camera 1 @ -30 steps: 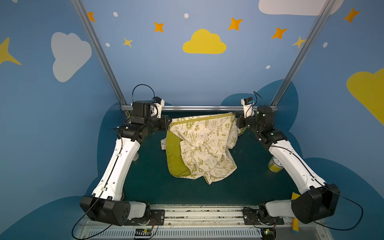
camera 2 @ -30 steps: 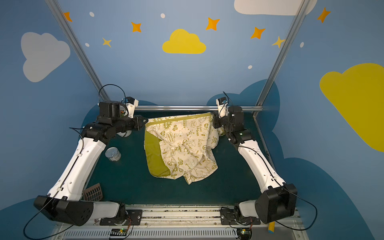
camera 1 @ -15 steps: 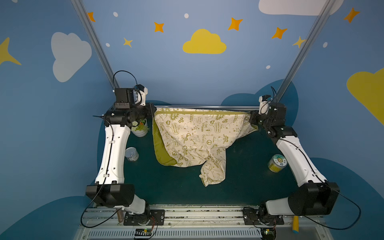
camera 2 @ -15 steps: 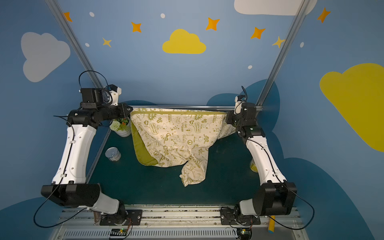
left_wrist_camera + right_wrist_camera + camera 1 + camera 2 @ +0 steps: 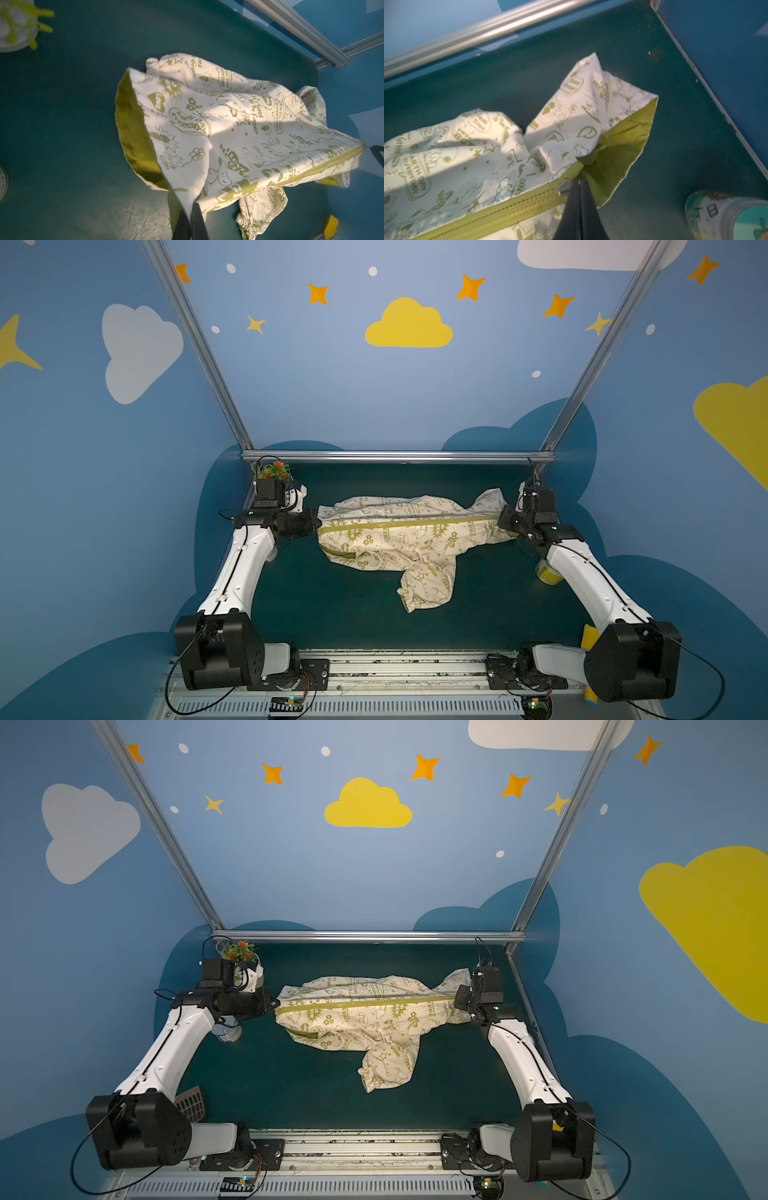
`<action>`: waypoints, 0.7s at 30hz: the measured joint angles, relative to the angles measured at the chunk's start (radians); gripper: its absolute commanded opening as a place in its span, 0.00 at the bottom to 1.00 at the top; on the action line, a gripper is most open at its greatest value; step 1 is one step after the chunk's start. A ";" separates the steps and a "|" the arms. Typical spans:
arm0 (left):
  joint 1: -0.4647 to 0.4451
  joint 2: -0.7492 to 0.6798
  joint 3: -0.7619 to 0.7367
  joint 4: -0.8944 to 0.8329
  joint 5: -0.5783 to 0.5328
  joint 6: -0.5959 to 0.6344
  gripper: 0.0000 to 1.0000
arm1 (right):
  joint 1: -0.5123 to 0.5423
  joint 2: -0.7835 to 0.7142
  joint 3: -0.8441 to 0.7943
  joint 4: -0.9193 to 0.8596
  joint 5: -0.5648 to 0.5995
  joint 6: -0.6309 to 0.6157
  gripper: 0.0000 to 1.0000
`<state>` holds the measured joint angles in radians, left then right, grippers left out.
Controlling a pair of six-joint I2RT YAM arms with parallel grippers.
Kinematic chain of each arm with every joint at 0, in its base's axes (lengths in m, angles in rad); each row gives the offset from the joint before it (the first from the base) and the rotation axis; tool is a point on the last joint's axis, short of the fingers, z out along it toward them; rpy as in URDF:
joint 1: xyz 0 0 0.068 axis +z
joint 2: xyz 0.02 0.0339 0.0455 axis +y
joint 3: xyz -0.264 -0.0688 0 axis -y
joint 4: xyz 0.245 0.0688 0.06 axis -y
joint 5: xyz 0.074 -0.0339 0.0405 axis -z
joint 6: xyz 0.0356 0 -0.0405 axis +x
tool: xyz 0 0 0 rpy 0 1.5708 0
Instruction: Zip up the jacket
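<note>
The jacket's end goes back and down in my left gripper next and is released, as the zipper looks closed and bare green tabletop lies below and back.
The jacket lies stretched sideways across the back of the green table, one sleeve trailing toward the front. Its olive zipper strip runs taut from end to end, and its teeth look closed in the right wrist view. My left gripper is shut on the jacket's left end, next to the yellow-green lining. My right gripper is shut on the jacket at the zipper's right end, beside the slider.
A potted plant stands in the back left corner. A can sits under the left arm and a tub under the right arm. A metal rail and blue walls enclose the table.
Both grippers have moved apart and come down from the back rail. The jacket, bunched and hanging before, is now pulled out long and low over the table.
</note>
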<state>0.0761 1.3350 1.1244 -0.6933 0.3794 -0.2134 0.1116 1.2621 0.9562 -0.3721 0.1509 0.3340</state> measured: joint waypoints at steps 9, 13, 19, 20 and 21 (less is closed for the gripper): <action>0.005 -0.068 -0.193 0.054 0.027 -0.024 0.04 | 0.023 -0.142 -0.223 -0.037 0.031 0.154 0.00; 0.007 -0.082 -0.298 0.079 0.030 -0.054 0.04 | 0.028 -0.155 -0.326 -0.055 0.033 0.237 0.00; 0.008 -0.070 -0.381 0.115 0.033 -0.068 0.52 | 0.027 -0.133 -0.376 -0.048 -0.037 0.238 0.23; 0.008 -0.064 -0.381 0.117 0.031 -0.067 0.65 | 0.027 -0.136 -0.376 -0.043 -0.045 0.230 0.43; 0.009 -0.061 -0.380 0.119 0.029 -0.067 0.79 | 0.028 -0.144 -0.376 -0.041 -0.054 0.224 0.58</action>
<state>0.0849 1.2739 0.7441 -0.5747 0.4088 -0.2802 0.1394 1.1179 0.5800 -0.4133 0.0967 0.5579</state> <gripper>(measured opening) 0.536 0.280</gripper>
